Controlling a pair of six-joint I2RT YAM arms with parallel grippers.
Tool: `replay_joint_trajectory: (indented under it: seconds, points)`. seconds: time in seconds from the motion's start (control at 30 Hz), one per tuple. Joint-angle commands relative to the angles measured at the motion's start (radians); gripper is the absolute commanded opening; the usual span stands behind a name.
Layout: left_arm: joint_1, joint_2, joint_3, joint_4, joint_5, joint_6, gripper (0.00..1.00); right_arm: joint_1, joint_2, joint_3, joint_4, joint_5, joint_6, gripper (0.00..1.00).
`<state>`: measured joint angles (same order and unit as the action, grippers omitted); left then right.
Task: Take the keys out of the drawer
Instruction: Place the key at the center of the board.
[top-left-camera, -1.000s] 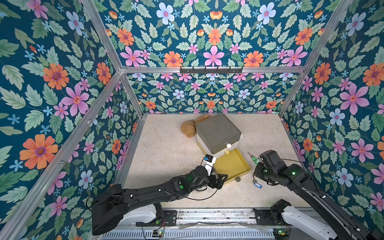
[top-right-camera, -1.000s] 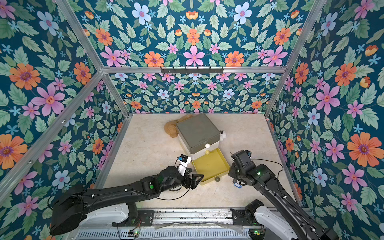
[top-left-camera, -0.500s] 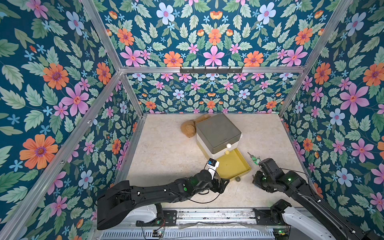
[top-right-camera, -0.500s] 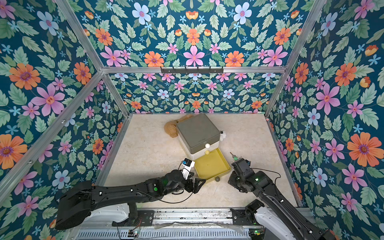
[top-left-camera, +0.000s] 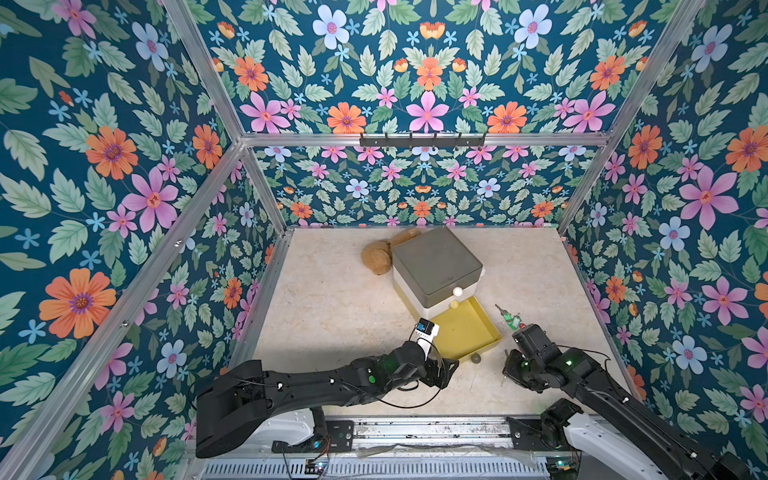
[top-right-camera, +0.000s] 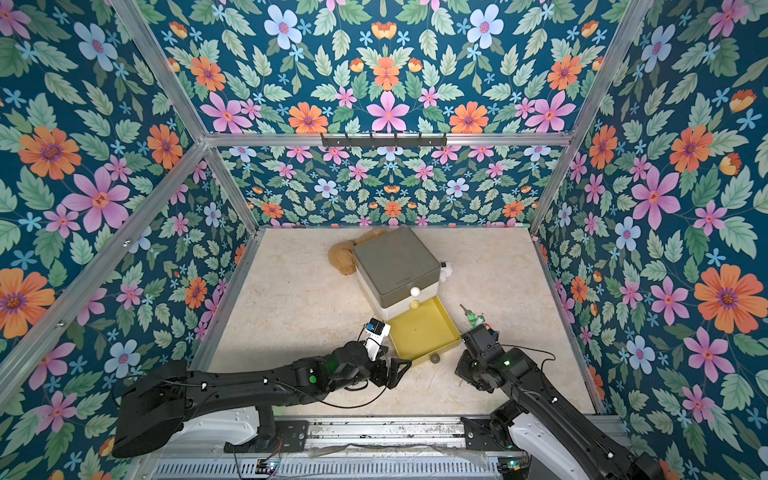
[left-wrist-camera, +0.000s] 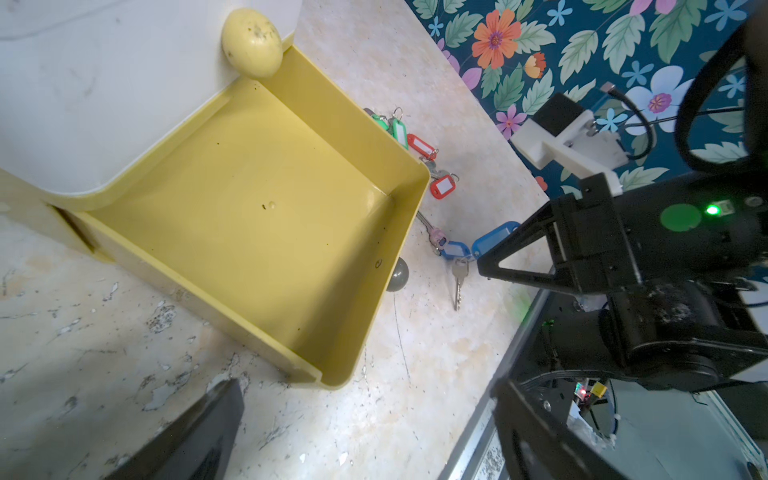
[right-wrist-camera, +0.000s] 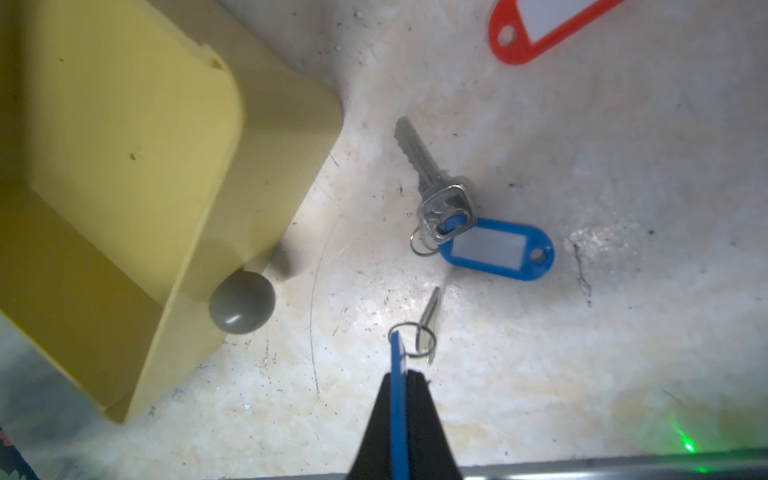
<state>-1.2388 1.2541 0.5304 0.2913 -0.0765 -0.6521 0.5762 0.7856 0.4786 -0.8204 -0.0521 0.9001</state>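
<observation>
My right gripper should ease outward and down to the blue-tagged key and release the blue tag, since that key lies below and outward of the gripper.
The yellow drawer stands pulled out, and its floor is bare. My right gripper is shut on the blue tag of one of the keys. That key dangles from its ring just above the table, right of the drawer's front corner. Other keys lie on the table beside the drawer: a blue-tagged one, red tags and green tags. My left gripper is open and holds nothing, low in front of the drawer.
The white drawer unit with a grey top stands mid-table, with a brown plush lump behind it. A grey knob sticks out of the drawer front. The metal front rail runs close in front of both grippers.
My right arm has drawn back towards the front rail, still shut on the blue-tagged key. The left gripper has shifted slightly towards the front.
</observation>
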Motion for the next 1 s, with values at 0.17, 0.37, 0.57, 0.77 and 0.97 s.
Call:
replay_joint_trajectory:
  seconds: [0.17,0.37,0.57,0.77,0.97]
  points:
    - [-0.001,-0.024,-0.009,-0.006,-0.035,0.000,0.99,-0.071,0.031,-0.031,0.067,-0.001,-0.029,0.00]
    - [-0.001,-0.040,-0.016,-0.020,-0.051,-0.004,0.99,-0.125,0.065,-0.026,0.095,-0.017,-0.069,0.00]
    - [-0.001,-0.071,-0.030,-0.042,-0.083,-0.013,0.99,-0.128,0.088,-0.028,0.118,-0.019,-0.070,0.00]
    - [-0.001,-0.099,-0.035,-0.062,-0.112,-0.014,0.99,-0.135,0.095,-0.028,0.124,-0.022,-0.072,0.02]
    - [-0.001,-0.111,-0.040,-0.069,-0.130,-0.014,0.99,-0.141,0.098,-0.028,0.128,-0.022,-0.073,0.10]
